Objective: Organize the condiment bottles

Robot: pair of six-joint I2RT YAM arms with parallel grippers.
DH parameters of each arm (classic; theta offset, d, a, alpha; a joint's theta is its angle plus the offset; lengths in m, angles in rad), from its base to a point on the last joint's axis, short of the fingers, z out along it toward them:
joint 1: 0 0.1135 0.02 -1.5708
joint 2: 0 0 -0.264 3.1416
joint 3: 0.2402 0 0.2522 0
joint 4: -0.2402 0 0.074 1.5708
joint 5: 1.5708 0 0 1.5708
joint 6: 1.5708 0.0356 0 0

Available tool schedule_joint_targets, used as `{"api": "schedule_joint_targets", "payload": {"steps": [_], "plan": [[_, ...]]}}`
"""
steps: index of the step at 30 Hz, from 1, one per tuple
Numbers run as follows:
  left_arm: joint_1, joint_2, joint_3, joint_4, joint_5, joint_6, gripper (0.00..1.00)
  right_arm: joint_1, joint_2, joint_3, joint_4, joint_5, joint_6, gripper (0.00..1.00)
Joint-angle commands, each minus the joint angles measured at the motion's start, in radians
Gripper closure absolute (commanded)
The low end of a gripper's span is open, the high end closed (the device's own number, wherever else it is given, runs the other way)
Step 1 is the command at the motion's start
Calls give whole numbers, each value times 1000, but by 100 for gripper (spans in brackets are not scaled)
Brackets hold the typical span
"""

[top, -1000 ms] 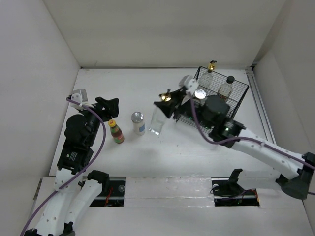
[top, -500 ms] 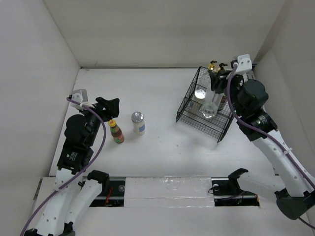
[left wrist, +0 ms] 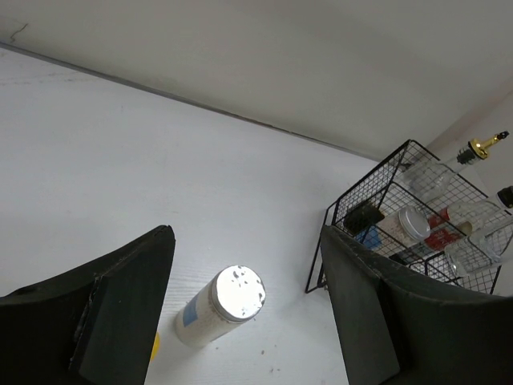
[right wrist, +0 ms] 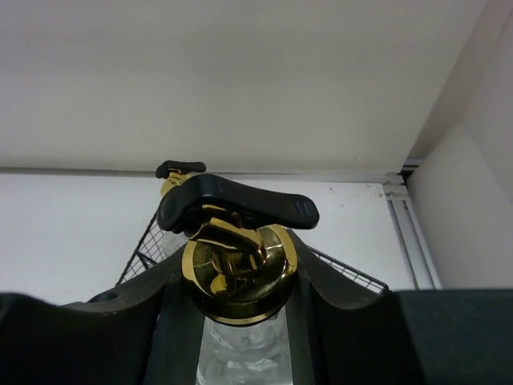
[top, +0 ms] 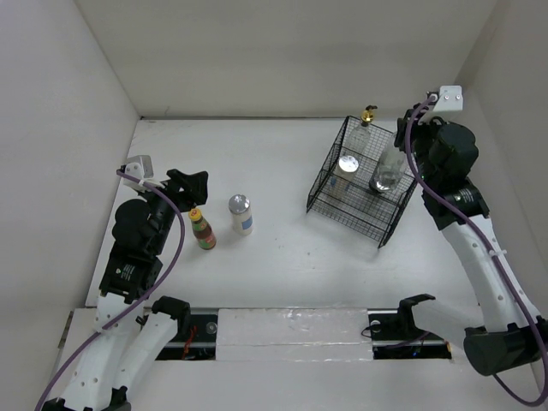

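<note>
I will lower the clear bottle in my right gripper, turning toward the bar, then release the bottle's neck, since the basket's wire sides surround the bottle's base.
My right gripper [top: 401,145] is shut on the neck of a clear bottle [top: 388,171] with a gold spout [right wrist: 237,269] and holds it upright inside the black wire basket [top: 342,205], at its right side. A second gold-spouted clear bottle [top: 366,122] stands at the basket's back, and a silver-lidded jar [top: 348,163] stands at its left. On the table stand a silver-lidded jar [top: 241,214] and an orange-capped sauce bottle [top: 202,229]. My left gripper [top: 188,182] is open and empty above them. The black-capped bottle is hidden in the top view; a red label [left wrist: 438,238] shows in the basket.
The basket stands at the back right near the right wall [top: 514,103] and a rail [top: 452,184] along the table edge. The left wall [top: 68,154] rises close behind my left arm. The back wall [top: 282,60] closes the far side.
My right arm has carried the gold-spouted clear bottle from mid-table rightward over the basket and still holds it at the right side. The left arm has not moved.
</note>
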Motion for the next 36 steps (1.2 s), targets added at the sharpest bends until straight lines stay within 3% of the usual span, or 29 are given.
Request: {"api": "schedule_joint_targets", "payload": {"steps": [1,17,21,27,32,36], "plan": [[4,2,-9,42,8,1,31,-20,-13,44,130,-1,-3,79],[4,11,-9,42,27,1,31,-20,-53,-229,193,12,87,79],[4,11,-9,42,27,1,31,-20,-53,-230,184,205,159,85],[4,11,-9,42,27,1,31,-11,-64,-176,175,336,259,85],[4,11,-9,42,27,1,31,84,-41,-154,175,550,280,83],[4,2,-9,42,27,1,31,116,-32,-188,175,592,291,82]]}}
